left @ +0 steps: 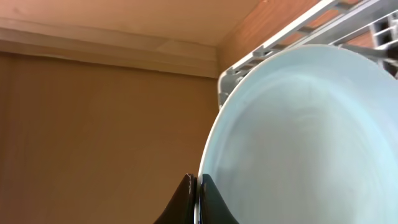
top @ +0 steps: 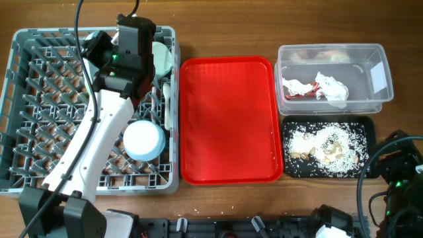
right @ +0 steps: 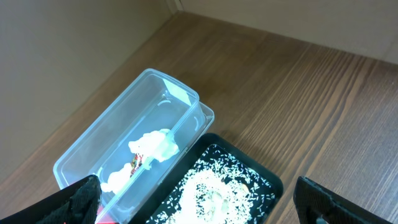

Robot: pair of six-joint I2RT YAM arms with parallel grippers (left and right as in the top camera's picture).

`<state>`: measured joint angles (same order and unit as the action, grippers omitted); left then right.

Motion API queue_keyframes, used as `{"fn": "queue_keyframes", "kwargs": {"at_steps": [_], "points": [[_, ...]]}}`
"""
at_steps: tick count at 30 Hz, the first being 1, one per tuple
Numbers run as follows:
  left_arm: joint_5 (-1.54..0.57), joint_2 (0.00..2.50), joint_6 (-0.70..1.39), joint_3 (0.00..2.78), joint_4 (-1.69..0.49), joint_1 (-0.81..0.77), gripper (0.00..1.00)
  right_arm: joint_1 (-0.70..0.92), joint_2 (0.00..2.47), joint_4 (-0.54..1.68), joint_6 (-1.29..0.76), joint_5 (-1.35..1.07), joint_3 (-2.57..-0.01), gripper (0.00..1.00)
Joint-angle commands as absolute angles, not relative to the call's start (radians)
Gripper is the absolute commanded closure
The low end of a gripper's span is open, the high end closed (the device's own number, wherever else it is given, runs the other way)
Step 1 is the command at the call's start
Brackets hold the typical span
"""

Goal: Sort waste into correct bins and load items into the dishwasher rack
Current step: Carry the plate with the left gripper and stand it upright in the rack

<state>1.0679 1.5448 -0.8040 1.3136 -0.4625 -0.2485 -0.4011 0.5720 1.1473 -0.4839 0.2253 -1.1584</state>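
I will next move my left gripper gently down and toward the rack's side by the red tray and only then let go of the plate's rim, because the light blue plate is still held too high to be released.
My left gripper (top: 147,54) is over the back right of the grey dishwasher rack (top: 26,99). In the left wrist view its jaws (left: 198,190) are shut on the rim of the light blue plate (left: 305,143), which is still held up over the rack. A pale round bowl (top: 143,140) sits in the rack's front right. A white utensil (top: 167,99) lies along the rack's right side. The napkin (top: 324,88) lies in the clear tub (top: 377,56). Food scraps (top: 324,145) lie in the black tray (top: 367,129). My right gripper (right: 199,199) is open and empty to the right of the black tray (right: 261,180). The yellow cup is hidden.
An empty red serving tray (top: 228,119) lies between the rack and the bins. My right arm's base and cables (top: 396,182) are at the table's front right corner. A brown wall is behind the rack (left: 93,112).
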Motion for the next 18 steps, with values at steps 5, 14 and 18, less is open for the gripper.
{"fn": "queue_keyframes", "kwargs": {"at_steps": [5, 14, 18], "points": [[1.010, 1.548, -0.721, 1.309, -0.469, -0.284, 0.96, -0.402, 0.567, 1.146, -0.472, 0.224, -1.163, 0.00], [0.983, 1.551, -0.743, 1.309, -0.445, -0.281, 0.96, -0.402, 0.567, 1.146, -0.471, 0.224, -1.163, 0.00], [0.979, 1.554, -0.763, 1.309, -0.442, -0.258, 0.96, -0.402, 0.567, 1.146, -0.471, 0.224, -1.163, 0.00]]}}
